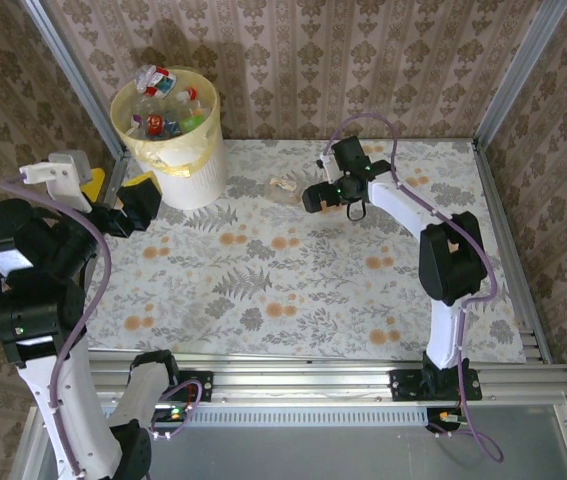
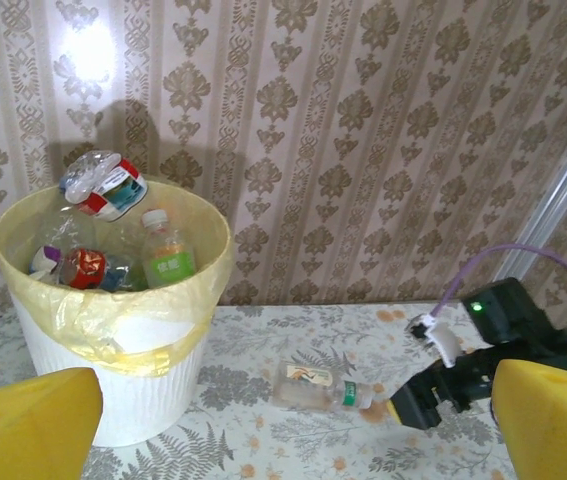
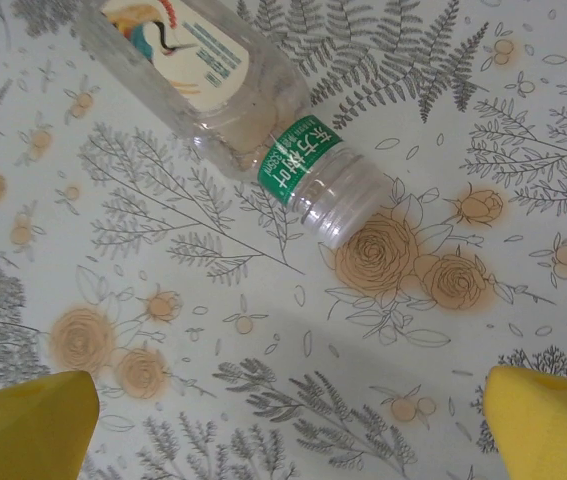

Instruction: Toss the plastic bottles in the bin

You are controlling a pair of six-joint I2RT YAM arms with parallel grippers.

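I should next lower the open fingers of my right gripper toward the bin and around the neck, because the bottle's neck (image 3: 315,183) lies below in that direction, with its cap end facing them.
The white bin (image 1: 191,172) stands at the table's far left, its liner (image 2: 201,292) folded over the rim. Several plastic bottles fill it, a crushed red-labelled one (image 2: 105,186) on top. One clear bottle (image 1: 284,185) with a green neck band lies on its side on the table right of the bin (image 2: 113,395). My right gripper (image 1: 309,197) is open just right of that bottle (image 2: 325,386), whose cap end points at it. In the right wrist view the bottle (image 3: 225,72) lies ahead of the open gripper (image 3: 283,430). My left gripper (image 1: 118,192) is open beside the bin, left of it; the left wrist view shows it (image 2: 288,440) with nothing between its fingers.
Wallpapered walls and aluminium frame posts (image 1: 508,75) close the table at the back and sides. A metal rail (image 1: 363,375) runs along the near edge. The floral cloth (image 1: 293,290) covers the table between the arms.
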